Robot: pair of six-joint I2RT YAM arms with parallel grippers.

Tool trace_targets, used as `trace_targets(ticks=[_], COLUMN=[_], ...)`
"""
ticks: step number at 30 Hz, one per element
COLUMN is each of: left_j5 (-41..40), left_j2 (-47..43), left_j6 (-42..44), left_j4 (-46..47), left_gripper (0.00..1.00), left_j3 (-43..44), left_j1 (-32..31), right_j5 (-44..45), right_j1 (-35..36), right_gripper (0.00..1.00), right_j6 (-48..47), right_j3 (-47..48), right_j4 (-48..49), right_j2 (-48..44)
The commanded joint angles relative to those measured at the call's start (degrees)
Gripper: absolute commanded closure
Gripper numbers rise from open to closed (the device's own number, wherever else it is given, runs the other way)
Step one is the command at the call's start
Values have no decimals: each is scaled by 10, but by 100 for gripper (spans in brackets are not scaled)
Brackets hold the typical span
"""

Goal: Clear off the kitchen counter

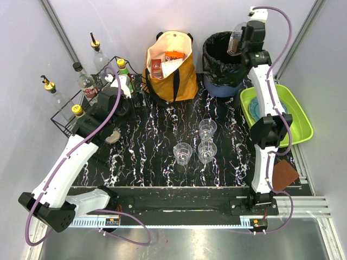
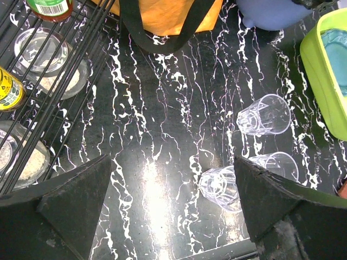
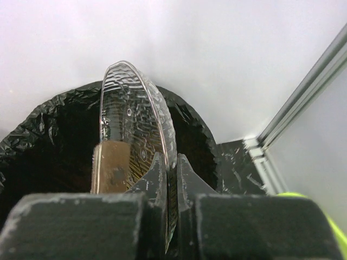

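Observation:
The robot's right gripper needs to move back from the bin (image 1: 219, 65) and down, over the blue dish (image 1: 253, 110), to release the plate there, since the tray already holds dishware.
The kitchen counter (image 1: 146, 149) is black with white veins, and three clear glasses (image 1: 207, 129) (image 1: 182, 153) (image 1: 206, 151) stand at its middle. My right gripper (image 3: 171, 162) is shut on the rim of a clear textured plate (image 3: 133, 108), held on edge over the black-lined trash bin (image 3: 54, 151). A brown slab (image 3: 111, 168) rests against the plate's face. The top view shows that gripper (image 1: 238, 42) high over the bin (image 1: 219, 65). My left gripper (image 2: 172, 162) hangs open above bare counter (image 2: 162, 108), with the nearest glass (image 2: 219, 188) by its right finger.
A black wire rack (image 1: 81, 105) with bottles and jars stands at the left. An orange tote bag (image 1: 171, 67) sits at the back. The lime-green tray (image 1: 298, 116) holds a blue dish on the right. A brown square (image 1: 284, 173) lies near the right arm's base.

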Motion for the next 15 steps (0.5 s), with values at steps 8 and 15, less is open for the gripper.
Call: trace_targets(ticks=[8,15], left_j5=[3,10], left_j2=[5,8], left_j6=[15,16], left_j4=[8,9], left_gripper=[1,1], left_j3=[2,4], left_j1=[3,3], right_j5=[191,219], right_j1=[70,75], right_gripper=[100,100], right_j6=[-334,-315], right_j3=[-15,16], right_j4=[223,200], right_j2=[32,10])
